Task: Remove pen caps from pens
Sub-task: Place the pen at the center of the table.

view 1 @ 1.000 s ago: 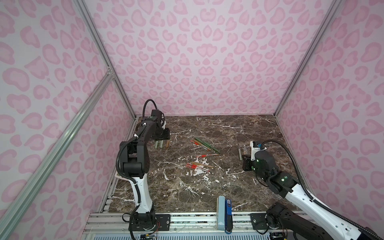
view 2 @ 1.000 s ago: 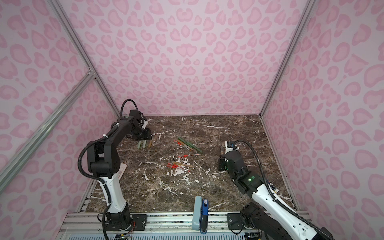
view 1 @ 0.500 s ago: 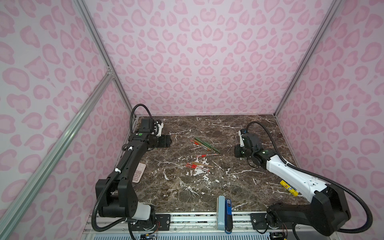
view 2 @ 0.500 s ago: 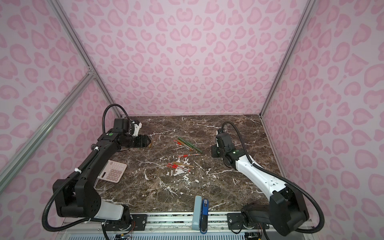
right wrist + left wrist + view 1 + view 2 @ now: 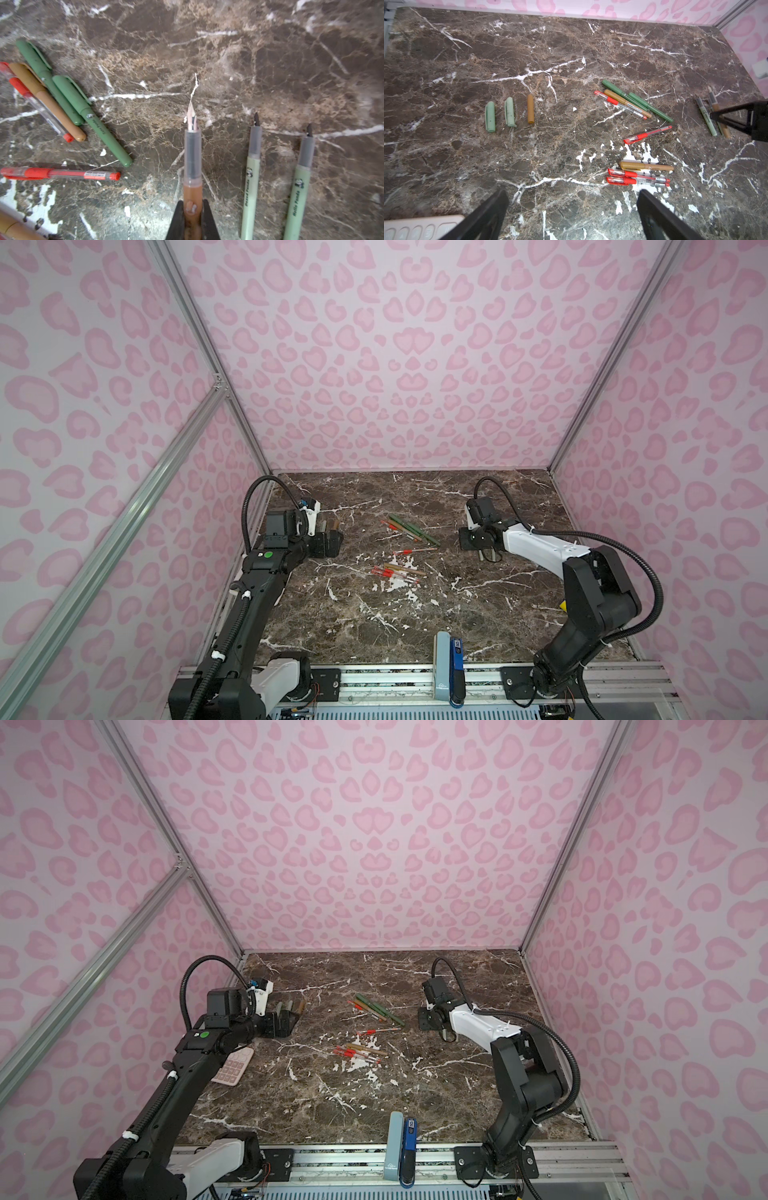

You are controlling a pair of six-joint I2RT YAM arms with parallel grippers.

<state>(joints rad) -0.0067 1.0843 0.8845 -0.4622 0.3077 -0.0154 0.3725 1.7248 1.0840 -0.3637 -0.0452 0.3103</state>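
My right gripper moves down next and releases the tan-brown pen (image 5: 192, 158), uncapped like the pale green pens, as the bare tabletop beside them lies just below.
Three pen caps lie in a row at the left: two pale green caps (image 5: 490, 116) (image 5: 510, 112) and a tan cap (image 5: 530, 108), also seen in a top view (image 5: 289, 1006). My left gripper (image 5: 571, 207) (image 5: 330, 541) stands open and empty just near of them. My right gripper (image 5: 192, 209) (image 5: 485, 551) is shut on an uncapped tan-brown pen (image 5: 192, 158). Two uncapped pale green pens (image 5: 251, 182) (image 5: 299, 187) lie beside it. Capped pens lie mid-table: a green, tan and red cluster (image 5: 633, 101), a single red pen (image 5: 648, 134), and a tan pen (image 5: 645, 166) beside two red ones (image 5: 633, 176).
A pink calculator (image 5: 235, 1067) lies under my left arm near the left wall. Two slim objects, one pale grey-blue and one dark blue, lie side by side at the table's front edge. Pink patterned walls close in the table on three sides.
My left gripper has opened wide and drawn back from the row of caps. My right gripper, still shut on the tan-brown pen, has shifted inward.
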